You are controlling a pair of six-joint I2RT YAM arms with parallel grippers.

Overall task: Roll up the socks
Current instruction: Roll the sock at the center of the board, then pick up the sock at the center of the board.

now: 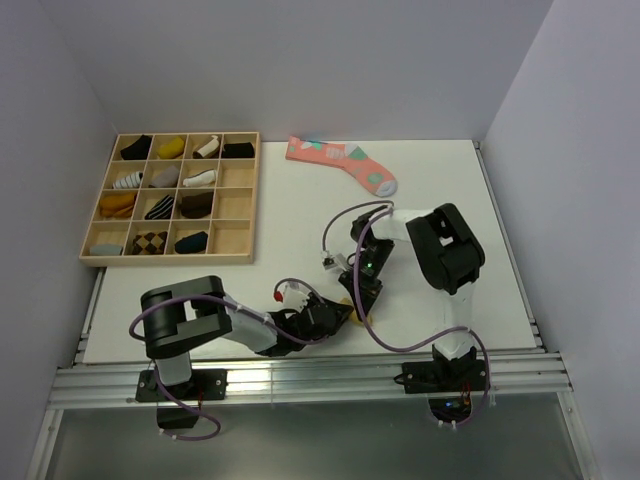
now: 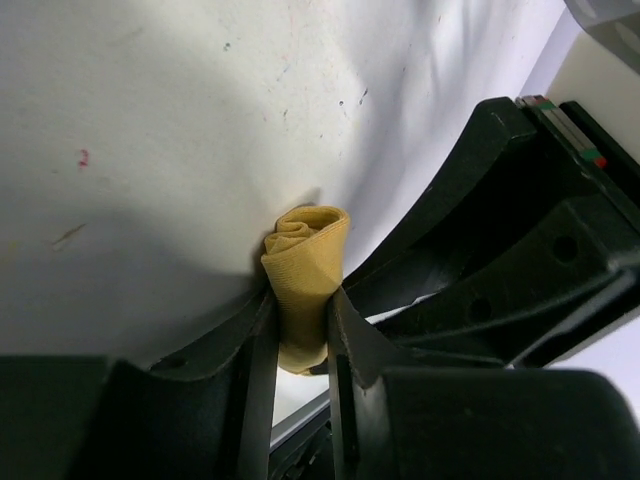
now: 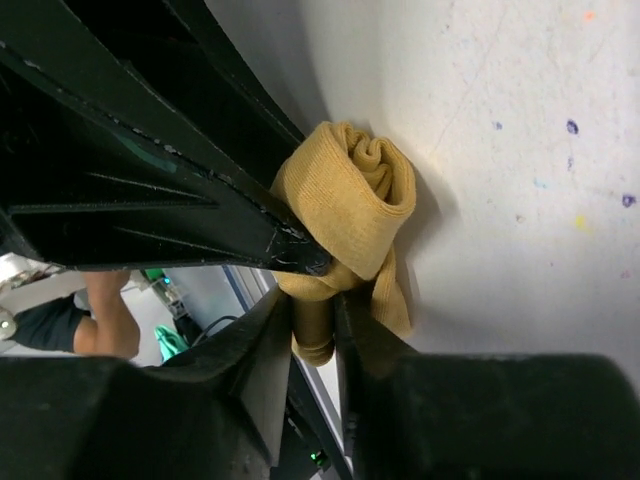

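Observation:
The tray's rearmost empty section [image 1: 237, 174] is outward and to the left of my left gripper in the top view. I will lift the roll outward next and lower it into that section.
A mustard-tan sock [image 2: 305, 255], rolled into a tight bundle, sits at the near edge of the white table [image 1: 440, 200], between both arms. My left gripper [image 2: 300, 330] is shut on the roll, with a finger pressed against each side of it. My right gripper [image 3: 315, 320] comes from the opposite side and is shut on a fold at the roll's lower end [image 3: 355, 195]. In the top view the two grippers [image 1: 340, 315] [image 1: 360, 300] meet tip to tip and hide almost all of the sock. The left gripper's dark finger [image 3: 200, 200] lies against the roll in the right wrist view.
A wooden compartment tray [image 1: 168, 259] with several rolled socks stands at the back left. A long pink sock [image 1: 345, 165] with teal and white patches lies at the back centre. The table's front edge and the metal rail [image 1: 300, 380] run just below the grippers.

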